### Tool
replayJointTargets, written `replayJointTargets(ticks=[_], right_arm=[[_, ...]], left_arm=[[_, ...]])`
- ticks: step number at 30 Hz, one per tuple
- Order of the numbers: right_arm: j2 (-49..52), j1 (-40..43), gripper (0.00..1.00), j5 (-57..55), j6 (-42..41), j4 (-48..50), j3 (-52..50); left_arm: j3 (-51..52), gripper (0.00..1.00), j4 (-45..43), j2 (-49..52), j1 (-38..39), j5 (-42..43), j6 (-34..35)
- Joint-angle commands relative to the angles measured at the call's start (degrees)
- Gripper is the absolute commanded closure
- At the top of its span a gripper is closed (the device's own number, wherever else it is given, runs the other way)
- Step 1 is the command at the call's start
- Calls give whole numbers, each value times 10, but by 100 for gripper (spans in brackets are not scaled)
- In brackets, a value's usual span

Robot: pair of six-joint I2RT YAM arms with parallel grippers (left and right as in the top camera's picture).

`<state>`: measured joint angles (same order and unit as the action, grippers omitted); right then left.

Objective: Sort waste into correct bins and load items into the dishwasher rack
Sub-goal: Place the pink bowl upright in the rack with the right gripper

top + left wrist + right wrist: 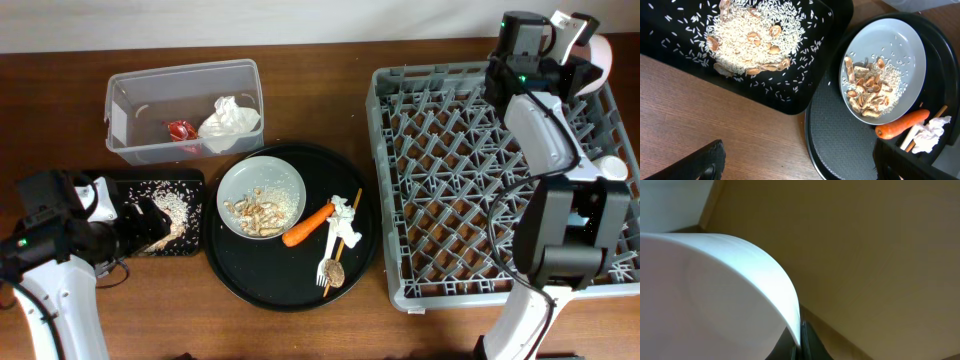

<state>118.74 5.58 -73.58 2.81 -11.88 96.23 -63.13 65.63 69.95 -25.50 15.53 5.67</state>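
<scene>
Next, my right gripper moves down toward the rack's far corner [584,108] below it and releases the bowl [603,50] there, since the rack's wires beyond the white cup are empty.
My right gripper [578,42] is shut on the rim of the cream-pink bowl [603,50] and holds it above the far right corner of the grey dishwasher rack [450,200]. The bowl fills the lower left of the right wrist view [705,295]. My left gripper [800,167] is open and empty, raised above the shallow black tray [805,95] [840,145]. The pale plate [262,197] holds beige scraps. Beside it lie the carrot [307,226], a napkin [343,212], chopsticks [347,236], the white fork [326,268] and a brown lump [337,273].
The clear tub [185,72] at the back left holds a crumpled napkin [230,122] and the red wrapper [182,130]. The shallow black tray [112,182] holds rice and scraps. A white cup [612,168] sits at the rack's right side. The light blue cup is out of view.
</scene>
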Motion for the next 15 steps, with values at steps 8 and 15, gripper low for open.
replayJointTargets(ticks=[8,15], right_arm=[[44,14,96,44,-10,-26,-58],[44,-55,96,43,-17,-33,-69]], left_arm=[[-6,6,-2,-4,-3,-8,5],[-6,6,-4,-4,-3,-8,5]])
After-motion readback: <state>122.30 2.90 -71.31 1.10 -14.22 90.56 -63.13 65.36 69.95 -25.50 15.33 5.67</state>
